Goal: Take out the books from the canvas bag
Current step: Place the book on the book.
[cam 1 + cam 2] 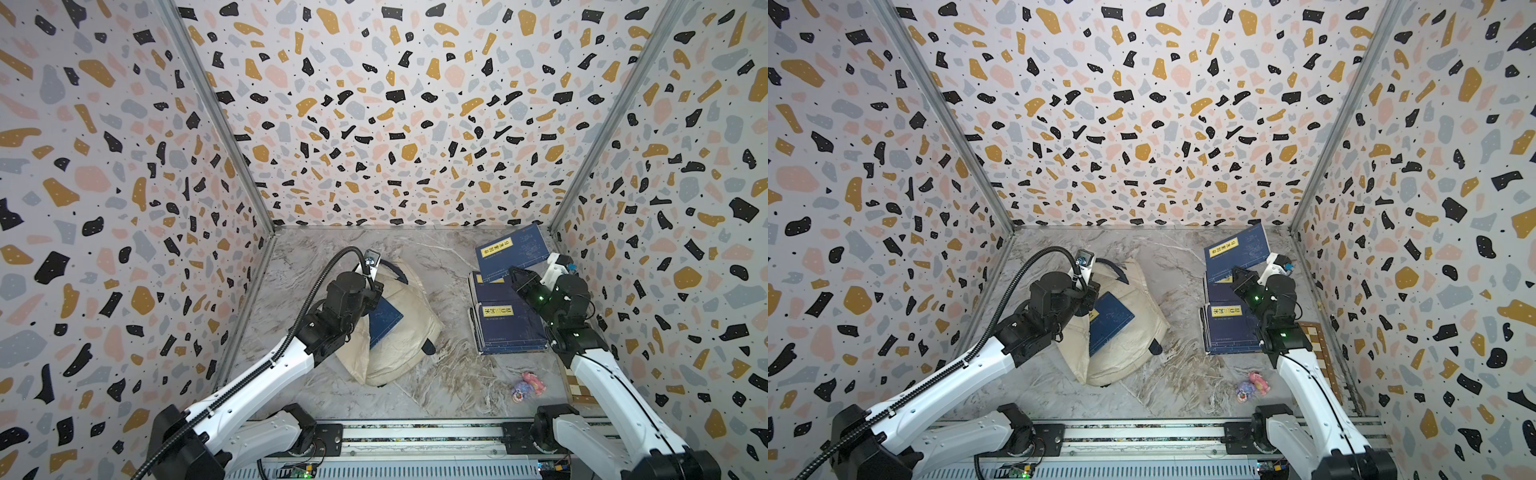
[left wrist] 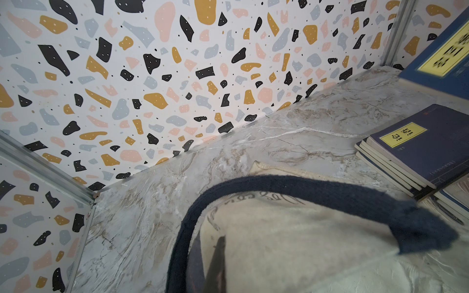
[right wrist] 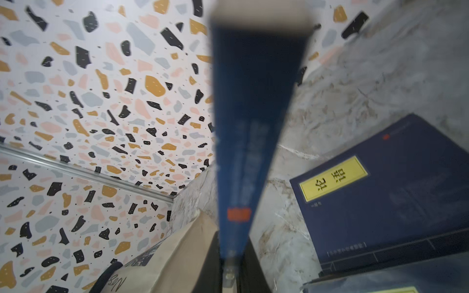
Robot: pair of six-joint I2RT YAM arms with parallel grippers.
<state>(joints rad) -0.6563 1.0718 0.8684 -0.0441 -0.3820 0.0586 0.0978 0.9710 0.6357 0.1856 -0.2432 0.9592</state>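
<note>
The top book of the farther stack (image 1: 494,292) (image 3: 378,192) below lies flat. My right gripper should lower the tilted navy book, level it onto that stack and release it.
The cream canvas bag (image 1: 409,336) (image 1: 1129,345) lies left of centre on the marble floor. One navy book (image 1: 384,322) (image 1: 1109,322) pokes out of its mouth. My left gripper (image 1: 376,286) (image 2: 215,266) is shut on the bag's cloth rim beside the navy strap handle (image 2: 304,185). At the right, my right gripper (image 1: 515,275) (image 3: 229,263) is shut on another navy book (image 1: 513,249) (image 3: 251,101), held tilted above the floor. Beneath it lie two stacks of books, one near (image 1: 511,332) (image 1: 1233,332) and one farther back (image 1: 490,289) (image 3: 393,197).
A small pink and purple toy (image 1: 528,384) lies on the floor in front of the stacks. A brown-and-cream checkered board (image 1: 1316,345) sits along the right wall under the right arm. Patterned walls close in three sides, and the arms' rail (image 1: 415,436) runs along the front.
</note>
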